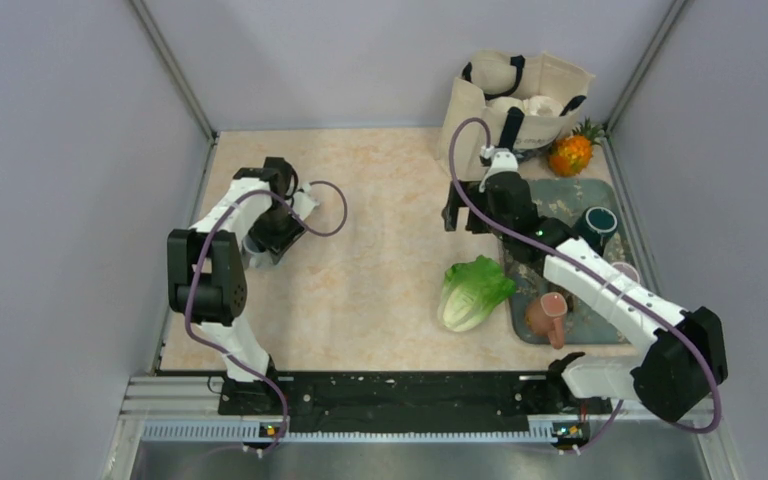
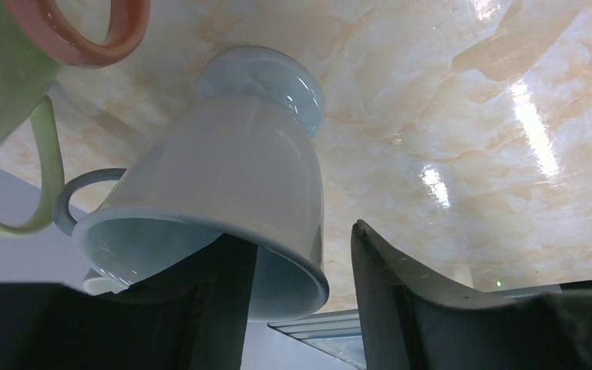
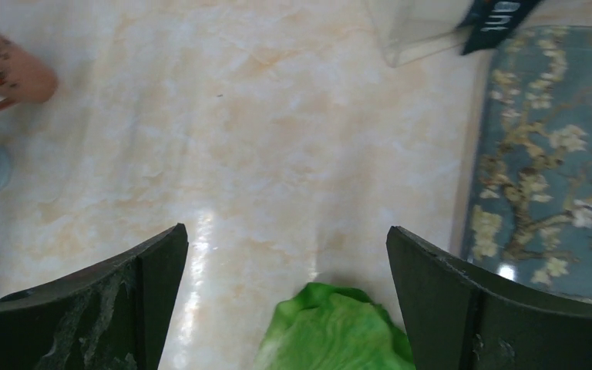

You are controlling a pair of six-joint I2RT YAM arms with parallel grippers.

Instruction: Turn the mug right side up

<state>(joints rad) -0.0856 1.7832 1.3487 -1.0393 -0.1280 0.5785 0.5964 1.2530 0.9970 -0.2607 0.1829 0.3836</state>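
Note:
The mug's base faces up, so my right gripper should go to the right in the top view and down to the near side of the teal mug (image 1: pixel 598 240).
A pale blue footed mug (image 2: pixel 231 169) fills the left wrist view, its foot on the marble table and its open rim facing the camera. My left gripper (image 2: pixel 297 235) is open astride the mug's wall: one finger (image 2: pixel 200 308) is inside the cup, and the other finger (image 2: pixel 416 308) is outside with a gap to the wall. In the top view the left gripper (image 1: pixel 278 232) is at the table's left side and hides the mug. My right gripper (image 3: pixel 287 229) is open and empty above the table between the lettuce and the tote bag, also seen from the top (image 1: pixel 457 215).
A green mug and a pink mug's handle are close beside the pale mug. A lettuce (image 1: pixel 472 292) lies mid-table. A patterned tray (image 1: pixel 560 195) at right holds a teal mug (image 1: pixel 597 222) and a pink mug (image 1: pixel 548 315). A tote bag (image 1: pixel 515 100) and a pineapple (image 1: pixel 572 152) stand behind.

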